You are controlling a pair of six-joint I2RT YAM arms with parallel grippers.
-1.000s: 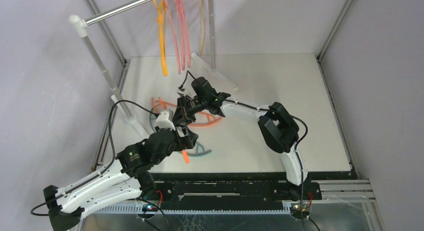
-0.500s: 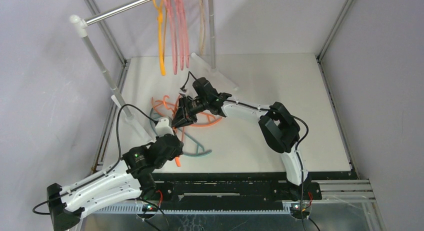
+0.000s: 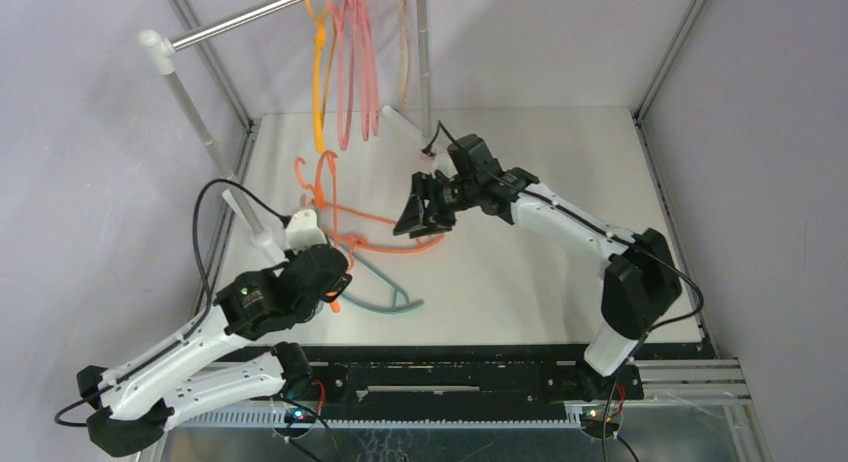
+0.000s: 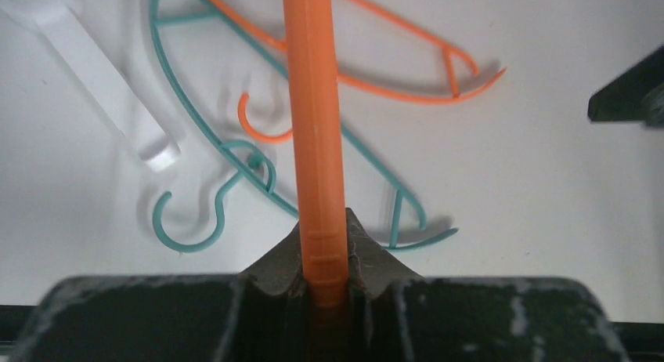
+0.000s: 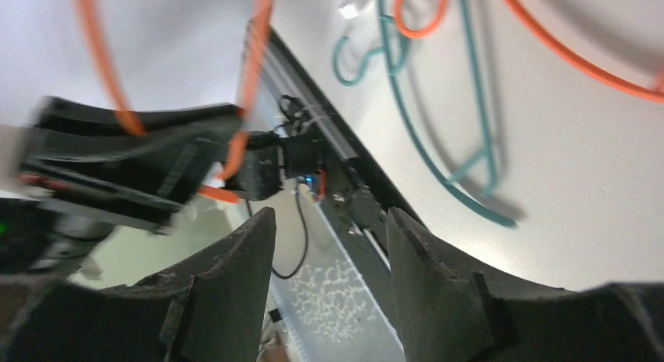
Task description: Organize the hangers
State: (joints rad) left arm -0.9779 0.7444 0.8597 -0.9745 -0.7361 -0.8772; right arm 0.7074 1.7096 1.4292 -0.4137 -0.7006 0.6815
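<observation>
The rail's bare stretch (image 3: 265, 9) has room. My left gripper will next carry the orange hanger up and outward, hook it there and release it.
My left gripper (image 3: 335, 272) is shut on an orange hanger (image 3: 326, 187); its bar (image 4: 317, 142) runs up from between the jaws, and its hook end is raised near the rack's post. A second orange hanger (image 3: 398, 249) and a teal hanger (image 3: 388, 300) lie on the white table, also seen as the orange hanger (image 4: 407, 72) and teal hanger (image 4: 235, 158) below my left wrist. One yellow hanger (image 3: 318, 92), pink hangers (image 3: 352, 72) and a beige hanger (image 3: 403, 52) hang on the rail. My right gripper (image 3: 413, 214) stands open and empty, right of the pile (image 5: 329, 244).
The silver rail (image 3: 240, 20) sits on white posts (image 3: 195, 122) at the back left, with a white foot (image 4: 94, 72) on the table beside the teal hanger. Grey walls and a metal frame (image 3: 670, 182) enclose the table.
The left gripper closed on the orange hanger and raised it. The right gripper let go, opened and swung back to the right, away from the pile.
</observation>
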